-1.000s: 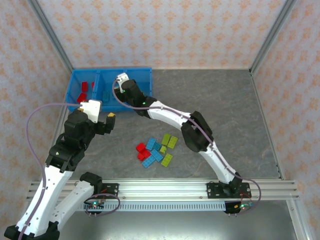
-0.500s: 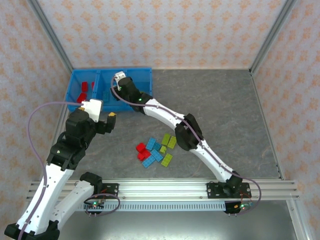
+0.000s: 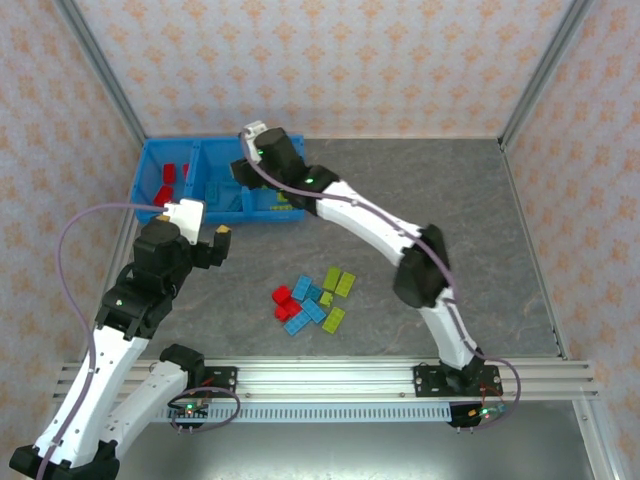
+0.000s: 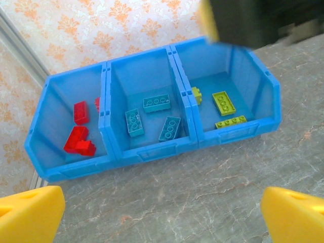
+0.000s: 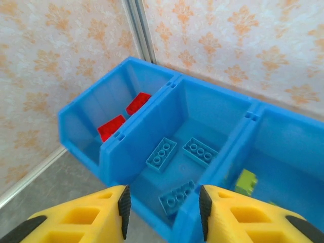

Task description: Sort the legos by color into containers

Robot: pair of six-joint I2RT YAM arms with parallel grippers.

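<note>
The left gripper comes back and down next onto the pile's outermost red lego (image 3: 281, 294), which lies below it toward my base, with bare table along one side.
The three joined blue bins (image 3: 200, 141) stand at the table's back left. In the left wrist view the left bin (image 4: 50, 167) holds red legos (image 4: 79, 142), the middle one light blue legos (image 4: 156, 104), the right one lime green legos (image 4: 224, 103). My right gripper (image 3: 246, 170) hangs open and empty over the middle bin, its yellow fingers (image 5: 91, 217) framing three blue legos (image 5: 178, 196). My left gripper (image 3: 215, 245) is open and empty over bare table in front of the bins. A loose pile of red, blue and green legos (image 3: 312, 300) lies mid-table.
Metal frame posts and patterned walls close in the table at the back and sides. An aluminium rail (image 3: 330, 375) with both arm bases runs along the near edge. The grey table right of the pile (image 3: 470, 240) is open room.
The right arm has swung its elbow to the right and its gripper has shifted slightly right and back over the bins. The left arm and the pile have stayed put.
</note>
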